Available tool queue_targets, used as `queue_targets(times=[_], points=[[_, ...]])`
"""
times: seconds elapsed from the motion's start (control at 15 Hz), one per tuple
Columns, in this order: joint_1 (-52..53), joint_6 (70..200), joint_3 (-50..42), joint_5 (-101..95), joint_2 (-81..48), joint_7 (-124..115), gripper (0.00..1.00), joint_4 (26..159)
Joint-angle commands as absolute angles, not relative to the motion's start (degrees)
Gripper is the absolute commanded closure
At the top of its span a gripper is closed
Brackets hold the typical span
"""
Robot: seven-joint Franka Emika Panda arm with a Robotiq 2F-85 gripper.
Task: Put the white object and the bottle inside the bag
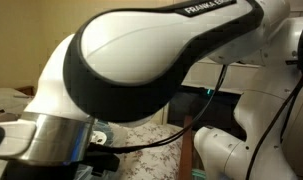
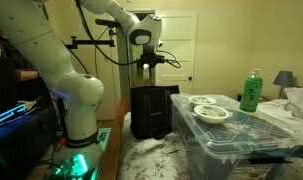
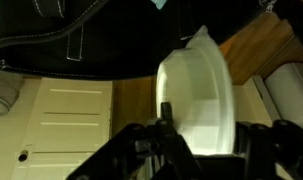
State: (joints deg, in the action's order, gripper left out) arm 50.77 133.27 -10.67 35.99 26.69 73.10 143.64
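My gripper is holding the white object slightly above where it should go. I need to lower it slightly toward the top of the black bag next, then release the white object there.
My gripper hangs just above an upright black fabric bag. In the wrist view the gripper is shut on the white object, a round white tub seen edge-on between the fingers, with the black bag beyond it. The green bottle with a white cap stands far to the right, apart from the gripper. A large translucent bluish plastic container with a wide rim sits at the right. The arm fills an exterior view and hides the objects there.
Two round white bowls lie on the translucent container. A flowered bedspread covers the surface. The robot base stands at the left, a lamp at the far right, and a white door behind.
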Motion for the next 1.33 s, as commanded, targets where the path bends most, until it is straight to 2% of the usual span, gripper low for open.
queue_targets(times=[0.0, 0.2, 0.27, 0.33, 0.73, 1.27], points=[[47.13, 134.13, -6.34, 39.90, 22.10, 77.07, 0.89, 141.34], [44.66, 135.28, -3.46, 41.61, 19.18, 79.43, 0.89, 140.33], [43.74, 135.20, -2.48, 41.80, 18.37, 79.85, 0.42, 139.94], [42.78, 135.36, -1.48, 42.06, 17.77, 80.40, 0.42, 139.60], [33.95, 140.18, 3.51, 37.88, 17.62, 79.54, 0.02, 138.59], [11.20, 150.07, -1.92, 17.31, 20.17, 76.81, 0.00, 144.84]])
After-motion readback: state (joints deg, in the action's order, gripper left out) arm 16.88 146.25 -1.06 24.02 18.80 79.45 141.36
